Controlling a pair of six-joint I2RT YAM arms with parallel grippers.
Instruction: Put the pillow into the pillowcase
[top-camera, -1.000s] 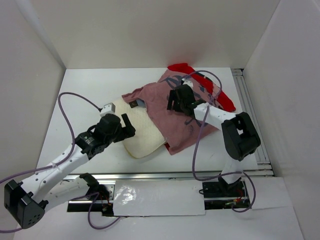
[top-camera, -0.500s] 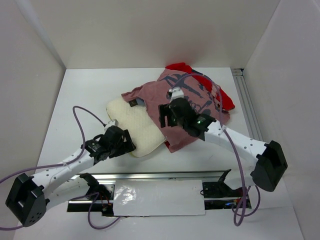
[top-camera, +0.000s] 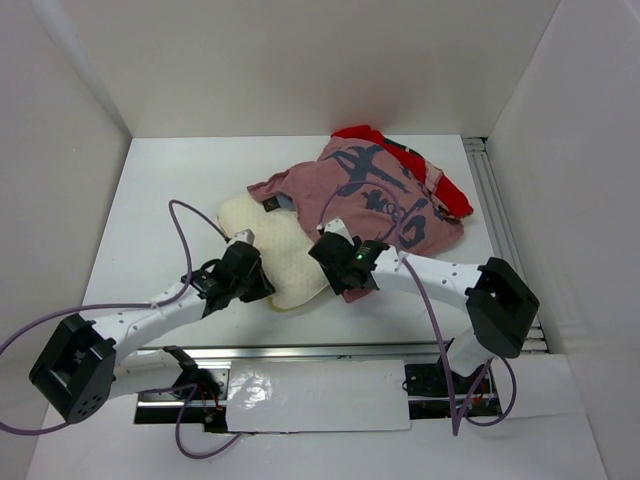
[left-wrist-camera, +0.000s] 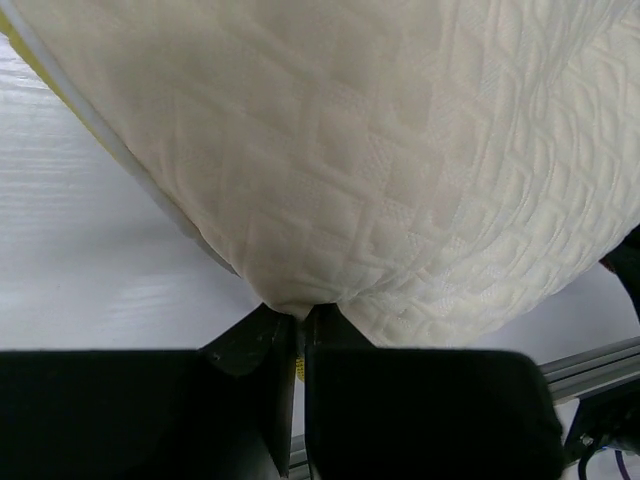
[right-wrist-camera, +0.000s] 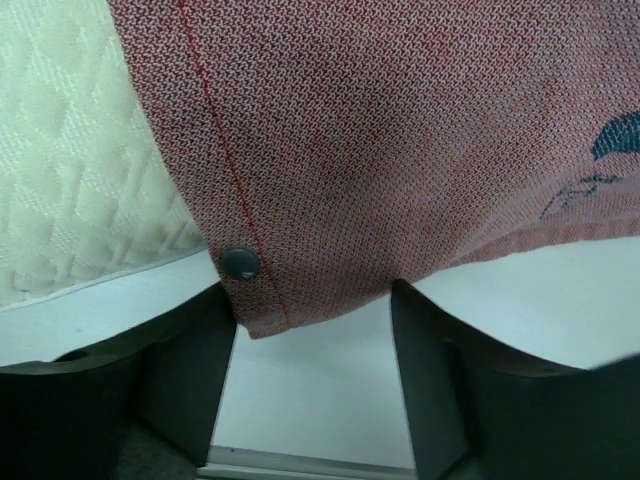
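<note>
I will carry the pillow's pinched corner toward the pillowcase and slightly outward with my left gripper next, and then open it, because much of the pillow (top-camera: 268, 245) is still outside the pillowcase (top-camera: 385, 200).
The cream quilted pillow (top-camera: 268, 245) (left-wrist-camera: 380, 150) lies left of centre, its far right part tucked under the pillowcase (top-camera: 385, 200) (right-wrist-camera: 400, 130). The pillowcase shows its faded pink side with dark brush marks, and red fabric shows at its far right edge. My left gripper (top-camera: 262, 291) (left-wrist-camera: 300, 318) is shut on the pillow's near edge, pinching a fold of it. My right gripper (top-camera: 336, 268) (right-wrist-camera: 312, 335) is open and straddles the pillowcase's near corner, beside a dark snap button (right-wrist-camera: 240, 263). Its fingers (right-wrist-camera: 185, 370) stand apart from the cloth.
A metal rail (top-camera: 340, 350) runs along the table's near edge and another (top-camera: 500, 230) along the right side. White walls close in the left, back and right. Purple cables (top-camera: 185, 225) loop above both arms.
The left gripper dropped from the pillow's left side to its near edge and shut on it. The right arm swung from over the pillowcase to its near corner, jaws narrowing. The pillowcase barely moved.
</note>
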